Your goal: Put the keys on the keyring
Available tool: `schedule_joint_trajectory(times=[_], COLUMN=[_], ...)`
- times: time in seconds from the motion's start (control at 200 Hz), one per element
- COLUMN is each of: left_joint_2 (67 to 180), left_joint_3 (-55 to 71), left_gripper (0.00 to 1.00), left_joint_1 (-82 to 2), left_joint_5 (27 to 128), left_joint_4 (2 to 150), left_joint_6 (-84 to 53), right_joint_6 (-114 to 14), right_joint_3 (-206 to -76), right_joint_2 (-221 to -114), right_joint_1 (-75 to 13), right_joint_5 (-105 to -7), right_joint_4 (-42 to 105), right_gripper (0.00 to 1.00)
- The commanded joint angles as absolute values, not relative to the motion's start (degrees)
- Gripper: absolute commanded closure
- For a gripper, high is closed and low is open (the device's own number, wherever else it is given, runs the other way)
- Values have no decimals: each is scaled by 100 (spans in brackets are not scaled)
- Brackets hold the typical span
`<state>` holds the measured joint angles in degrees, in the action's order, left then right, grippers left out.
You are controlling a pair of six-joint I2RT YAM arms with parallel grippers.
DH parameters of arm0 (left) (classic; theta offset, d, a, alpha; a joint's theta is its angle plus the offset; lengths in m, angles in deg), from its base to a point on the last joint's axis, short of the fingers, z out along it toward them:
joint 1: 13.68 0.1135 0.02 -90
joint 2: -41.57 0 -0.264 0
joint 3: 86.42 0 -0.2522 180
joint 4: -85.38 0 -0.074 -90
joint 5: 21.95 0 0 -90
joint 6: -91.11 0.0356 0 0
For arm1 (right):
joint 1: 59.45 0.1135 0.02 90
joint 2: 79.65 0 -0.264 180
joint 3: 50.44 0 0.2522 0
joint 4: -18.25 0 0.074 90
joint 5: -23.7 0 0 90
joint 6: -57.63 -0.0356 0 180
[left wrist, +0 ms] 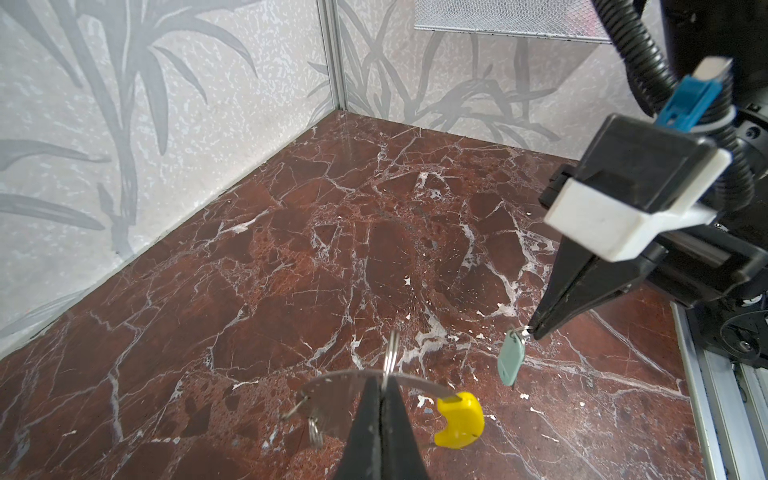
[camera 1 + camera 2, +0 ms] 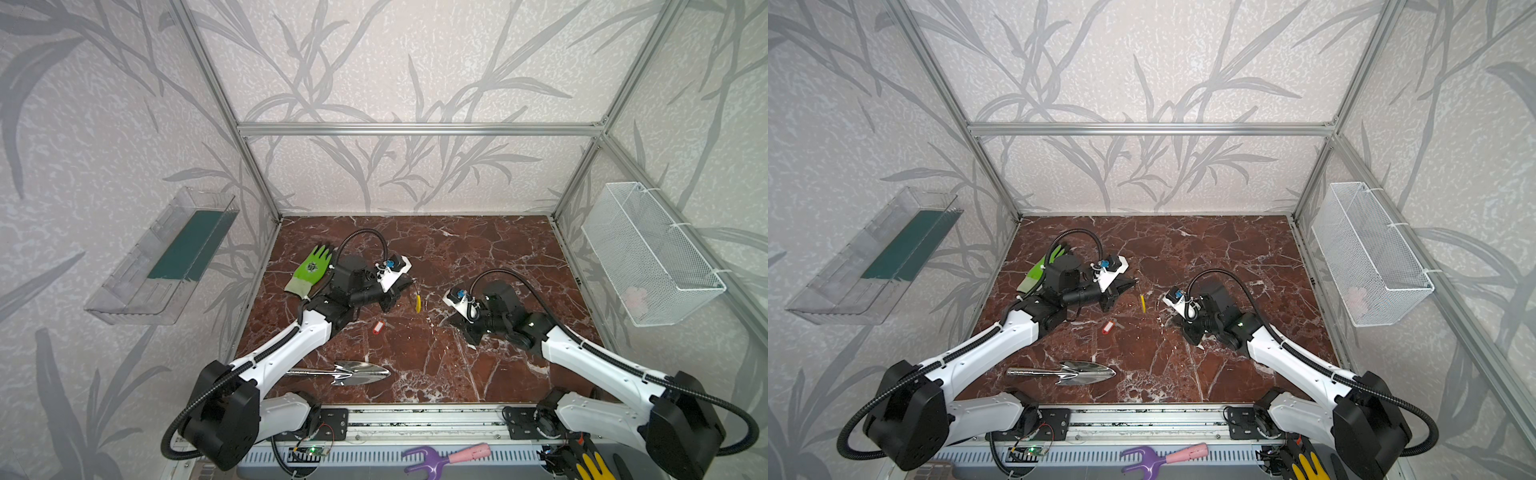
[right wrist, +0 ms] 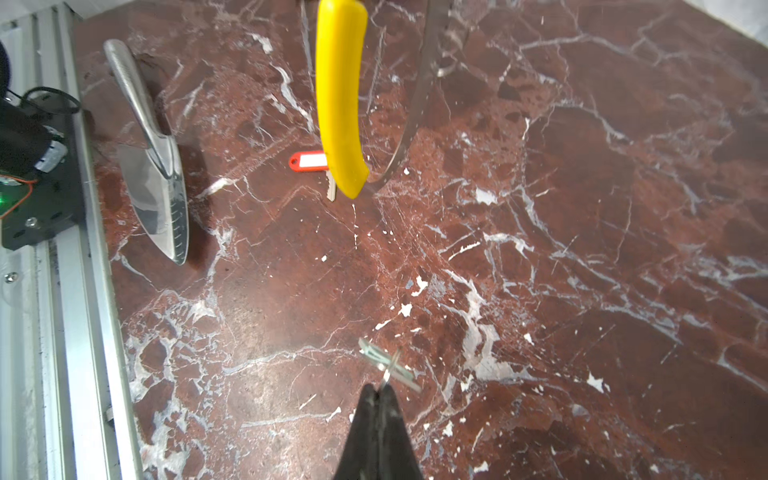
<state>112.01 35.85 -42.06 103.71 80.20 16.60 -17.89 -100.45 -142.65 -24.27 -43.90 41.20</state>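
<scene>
I should move my right gripper down next, tilting its fingers down, to the marble [image 3: 438, 340] beside the pale vein and let go of the key with the pale green tag there, because that spot is clear.
My left gripper [image 1: 384, 384] is shut on the keyring [image 1: 340, 380], a thin grey hoop with a yellow segment [image 1: 459, 419], held just above the marble. In both top views only the yellow segment [image 2: 418, 302] [image 2: 1143, 303] shows clearly, beside the left gripper [image 2: 409, 284]. My right gripper [image 3: 380, 388] is shut on the small ring of the mint-green tagged key [image 1: 512, 361], which hangs from its tips a short way from the hoop. The red-tagged key [image 2: 377, 327] [image 3: 309, 161] lies loose on the table between the arms.
A shiny steel trowel [image 2: 353, 372] lies near the front edge. A green glove [image 2: 311, 270] lies behind the left arm. A white mesh basket [image 2: 648, 257] hangs on the right wall and a clear shelf [image 2: 166, 257] on the left wall. A purple and pink hand fork [image 2: 444, 457] lies off the table in front.
</scene>
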Motion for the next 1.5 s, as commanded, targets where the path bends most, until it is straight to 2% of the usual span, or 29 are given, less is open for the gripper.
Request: schedule_joint_trajectory(times=[0.0,0.29,0.585,0.96,1.2,1.494], left_joint_2=[11040,11013,10821,10636,10436,10293], left_joint_3=[3625,3691,3781,3846,3935,4014], left_gripper=[100,100,100,100,100,100], left_joint_1=[-4316,-4416,-4417,-4415,-4409,-4416], left_joint_5=[10461,10337,9982,9734,9550,9403], left_joint_4=[8102,8089,7956,7864,7743,7717], left_joint_6=[1750,1781,1825,1809,1810,1756], right_joint_6=[-1507,-1548,-1545,-1158,-830,-486], right_joint_3=[-9945,-10014,-10906,-11719,-12068,-12425], right_joint_2=[-13944,-14151,-14786,-16004,-16738,-17490], right_joint_1=[-2519,-2588,-2572,-2199,-1930,-1929], right_joint_5=[-3799,-3947,-5405,-6233,-6358,-5949], right_joint_4=[3634,4096,6044,7130,6915,6483], right_gripper=[100,100,100,100,100,100])
